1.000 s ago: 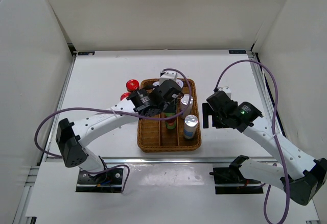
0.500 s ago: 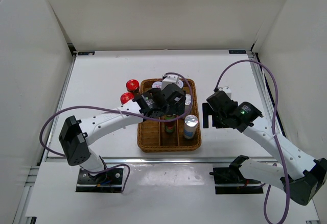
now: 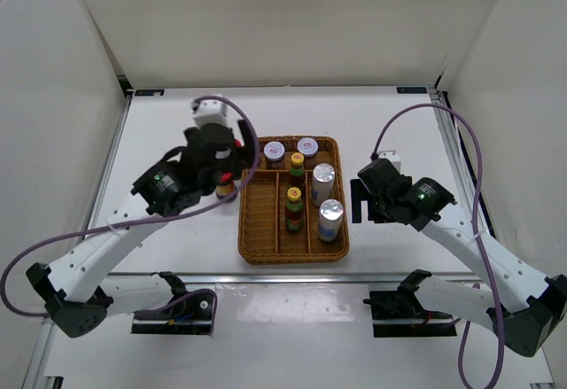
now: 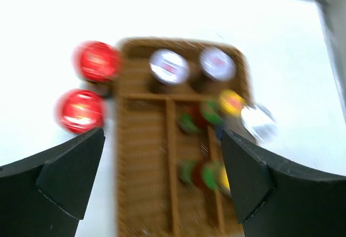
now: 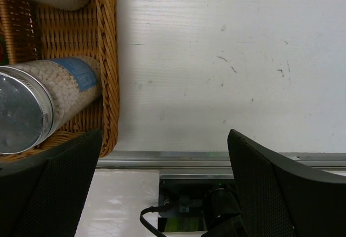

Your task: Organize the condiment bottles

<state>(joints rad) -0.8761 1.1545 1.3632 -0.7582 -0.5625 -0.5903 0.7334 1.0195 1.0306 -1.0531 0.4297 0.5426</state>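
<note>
The lid of the far red-lidded jar (image 3: 236, 143) is outside the tray's back corner, so my left gripper will move outward, to the left in the wrist view, and down around it.
Six condiment bottles stand in the wicker tray (image 3: 292, 258): two white-lidded jars (image 3: 274, 151) at the back, two yellow-capped bottles (image 3: 293, 198) in the middle lane and two silver-topped cylinders (image 3: 330, 212) on the right. Two red-lidded jars (image 4: 81, 110) stand on the table left of the tray (image 4: 143, 156); the blurred left wrist view shows both. My left gripper (image 3: 223, 160) hovers open above them, holding nothing. My right gripper (image 3: 363, 199) is open and empty, right of the tray. The near cylinder (image 5: 32, 107) shows in the right wrist view.
White walls enclose the table on three sides. A metal rail (image 5: 216, 158) runs along the table's front edge, below the open right gripper (image 5: 165, 137). The tray's left lane (image 3: 257, 216) holds nothing.
The left gripper opened over the tray's middle lane, leaving a yellow-capped bottle standing there, then swung left to above the red-lidded jars. The right arm has not moved.
</note>
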